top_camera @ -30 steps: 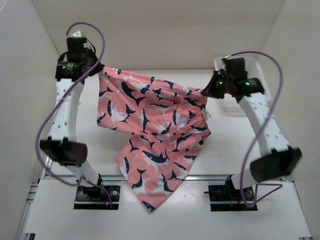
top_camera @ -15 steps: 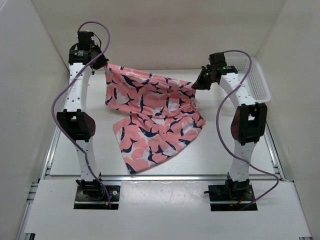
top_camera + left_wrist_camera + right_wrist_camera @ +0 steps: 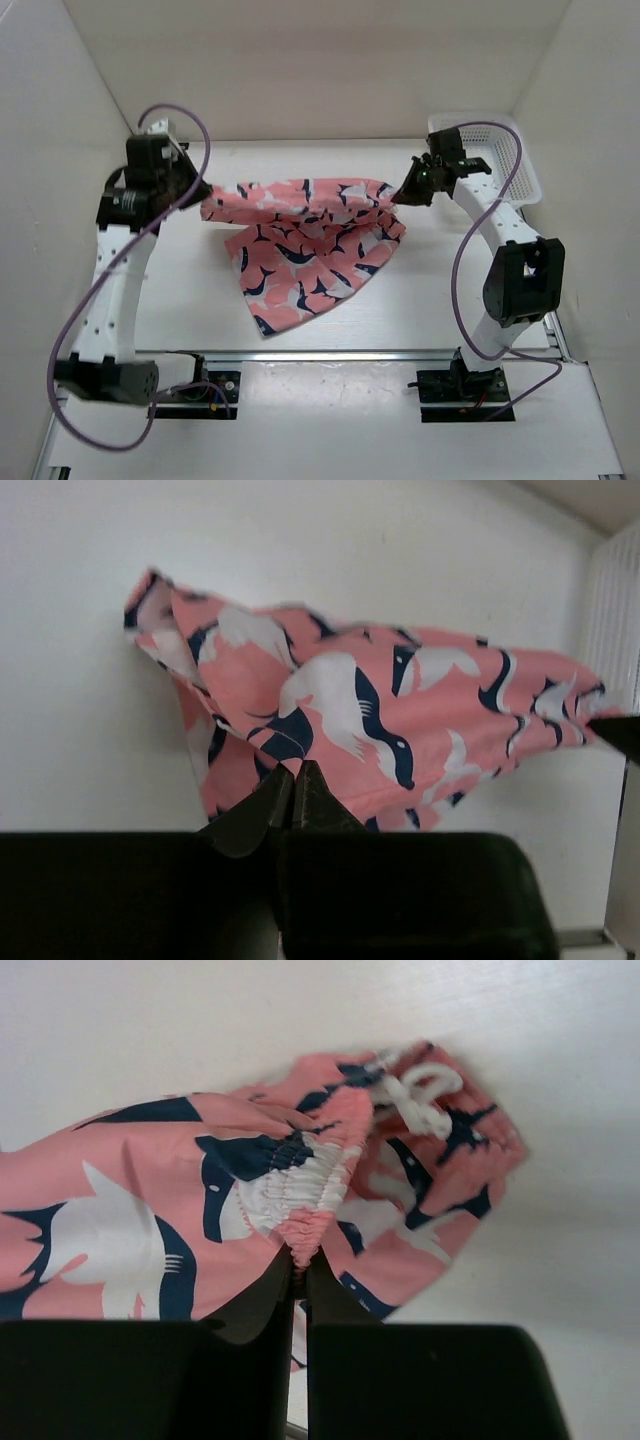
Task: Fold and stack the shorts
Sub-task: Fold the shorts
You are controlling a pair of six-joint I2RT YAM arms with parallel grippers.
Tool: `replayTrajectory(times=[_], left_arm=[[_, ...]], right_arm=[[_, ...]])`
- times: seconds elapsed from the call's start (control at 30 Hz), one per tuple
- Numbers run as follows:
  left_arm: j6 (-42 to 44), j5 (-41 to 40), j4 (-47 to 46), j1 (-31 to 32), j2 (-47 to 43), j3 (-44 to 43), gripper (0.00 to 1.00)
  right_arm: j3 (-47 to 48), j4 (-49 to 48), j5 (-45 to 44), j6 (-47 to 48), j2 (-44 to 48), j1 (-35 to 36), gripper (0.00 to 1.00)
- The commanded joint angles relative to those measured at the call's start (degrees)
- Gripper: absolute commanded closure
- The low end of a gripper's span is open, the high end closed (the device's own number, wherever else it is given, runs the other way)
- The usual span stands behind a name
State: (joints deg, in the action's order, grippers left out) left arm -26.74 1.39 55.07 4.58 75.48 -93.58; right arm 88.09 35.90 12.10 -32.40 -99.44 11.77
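Note:
I next need to bring my left gripper back and down toward the near end of the lower layer (image 3: 270,312), uncovered there, to release the hem corner.
The salmon-pink shorts (image 3: 310,235) with navy-and-white shark shapes hang stretched between both grippers over the middle of the table, their lower part lying on it. My left gripper (image 3: 203,196) is shut on the left end of the shorts (image 3: 340,710). My right gripper (image 3: 400,192) is shut on the elastic waistband at the right end (image 3: 300,1230), beside the white drawstring (image 3: 420,1095). In each wrist view the black fingertips pinch the cloth: left gripper (image 3: 292,772), right gripper (image 3: 300,1260).
A white mesh basket (image 3: 510,165) stands at the back right, just behind the right arm. White walls close in the table on the left, back and right. A metal rail (image 3: 330,352) runs along the table's near edge.
Both grippers have come down and nearer with the shorts. The cloth, earlier hanging high with its tail past the near rail, now lies lower and bunched on the table.

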Motion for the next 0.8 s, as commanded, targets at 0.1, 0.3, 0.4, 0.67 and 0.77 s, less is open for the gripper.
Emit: replayTrajectory(times=[0.1, 0.3, 0.4, 0.67, 0.77], left_arm=[[-7.44, 3.45, 1.27, 8.94, -14.37, 22.37, 0.89], [-15.70, 2.48, 0.39, 18.70, -19.49, 36.18, 0.89], [-19.30, 0.55, -0.22, 23.88, -19.50, 39.26, 0.89], [-23.88, -1.39, -0.93, 33.03, -17.04, 41.46, 0.89], [-24.67, -0.78, -1.98, 35.32, -14.32, 42.69, 0.69]], right_arm=[[-8.02, 0.31, -4.89, 2.34, 4.08, -0.70, 1.00], [-12.85, 0.31, -8.49, 2.34, 5.75, -1.22, 1.00], [-14.35, -0.30, -9.20, 2.34, 5.75, -1.84, 1.00], [-13.04, -0.30, -10.25, 2.87, 3.91, -3.77, 1.00], [-12.33, 0.22, -8.85, 3.49, 0.75, -3.77, 1.00]])
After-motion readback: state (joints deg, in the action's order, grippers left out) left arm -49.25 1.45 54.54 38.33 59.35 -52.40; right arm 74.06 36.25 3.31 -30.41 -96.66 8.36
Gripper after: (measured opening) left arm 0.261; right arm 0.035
